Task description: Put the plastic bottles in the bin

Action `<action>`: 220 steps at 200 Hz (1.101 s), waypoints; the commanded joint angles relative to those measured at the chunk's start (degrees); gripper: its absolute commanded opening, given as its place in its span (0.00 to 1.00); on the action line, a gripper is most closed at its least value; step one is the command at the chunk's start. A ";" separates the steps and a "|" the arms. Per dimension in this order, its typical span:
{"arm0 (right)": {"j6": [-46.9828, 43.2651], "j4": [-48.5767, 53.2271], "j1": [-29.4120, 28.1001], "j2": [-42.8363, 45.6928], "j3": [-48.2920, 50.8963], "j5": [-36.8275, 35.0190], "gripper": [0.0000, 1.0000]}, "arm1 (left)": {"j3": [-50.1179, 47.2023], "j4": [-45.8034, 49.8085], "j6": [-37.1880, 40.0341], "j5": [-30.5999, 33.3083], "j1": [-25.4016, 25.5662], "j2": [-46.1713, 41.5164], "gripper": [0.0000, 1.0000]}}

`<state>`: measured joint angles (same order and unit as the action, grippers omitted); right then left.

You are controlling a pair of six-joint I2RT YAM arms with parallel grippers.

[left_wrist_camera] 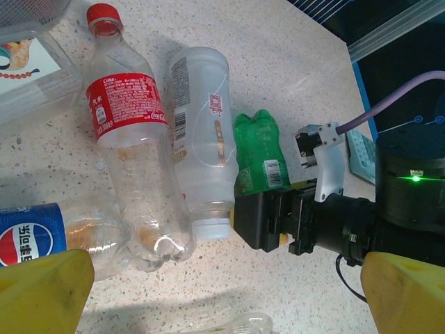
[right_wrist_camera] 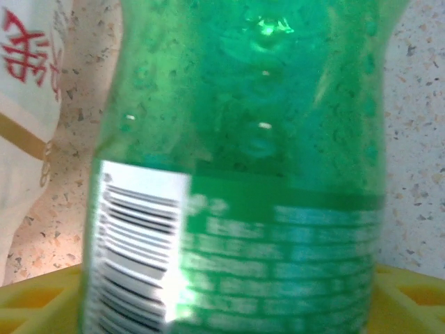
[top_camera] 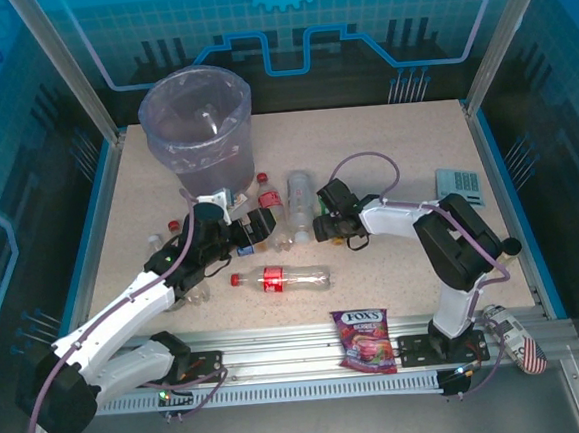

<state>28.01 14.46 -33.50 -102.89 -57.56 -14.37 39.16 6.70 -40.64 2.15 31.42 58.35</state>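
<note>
Next, my left gripper swings across and closes on the green bottle's lobed end [left_wrist_camera: 259, 121] beyond the pale bottle, since that gripper sits nearer the bin.
The bin [top_camera: 236, 152], grey with a lilac liner, stands at the back left. Plastic bottles lie in a cluster before it: a red-labelled one [left_wrist_camera: 128, 132], a pale clear one [left_wrist_camera: 201, 139], a green one [left_wrist_camera: 261, 149] and a blue-labelled one [left_wrist_camera: 42, 233]. Another red-labelled bottle [top_camera: 284, 277] lies nearer the front. My left gripper [left_wrist_camera: 222, 299] hangs open above the table beside the cluster, holding nothing. My right gripper [right_wrist_camera: 229, 306] straddles the green bottle [right_wrist_camera: 243, 160], a yellow finger [right_wrist_camera: 42, 303] at each side. Whether the fingers press the bottle I cannot tell.
A purple-red candy bag [top_camera: 363, 339] lies at the front edge. A grey keypad-like object [top_camera: 459, 185] sits at the right, and a paper cup [top_camera: 515, 344] lies on its side by the right arm's base. A clear plastic box [left_wrist_camera: 35, 66] is by the bin.
</note>
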 commanded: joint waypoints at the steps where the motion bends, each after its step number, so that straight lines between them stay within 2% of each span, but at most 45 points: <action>1: -0.35 -3.62 -0.42 -1.48 -0.40 -1.42 0.75 | -1.01 -1.78 -1.10 0.86 0.57 -0.25 0.99; 20: -0.91 -4.70 -0.43 -1.19 0.55 -1.51 0.67 | -1.10 -1.77 -1.26 0.73 0.53 -0.13 0.99; 55: -2.63 -4.44 -0.43 0.73 1.37 -2.13 0.60 | -1.22 -3.03 -2.19 0.11 0.48 0.73 0.99; 98: -5.35 -3.95 -0.35 6.45 3.50 -2.17 0.59 | 0.56 -5.19 -4.31 -2.11 0.46 4.25 0.99; 126: -7.13 -6.62 -0.39 12.69 6.80 -0.86 0.57 | -1.31 -13.72 -10.12 -4.78 0.32 4.61 0.99; 153: -8.42 -9.07 -0.51 20.93 12.13 3.24 0.56 | -0.16 -18.49 -12.84 -7.91 0.29 7.04 0.99; 178: -11.46 -12.42 -1.65 27.99 16.14 12.35 0.56 | 1.16 -21.54 -14.07 -10.51 0.27 10.14 0.99; 220: -14.44 -13.93 -4.84 33.59 18.03 20.07 0.55 | 2.06 -25.92 -14.32 -12.49 0.74 14.60 0.99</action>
<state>16.82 3.88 -35.99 -71.70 -40.34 -1.26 38.98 -13.91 -53.95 -7.55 31.42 71.22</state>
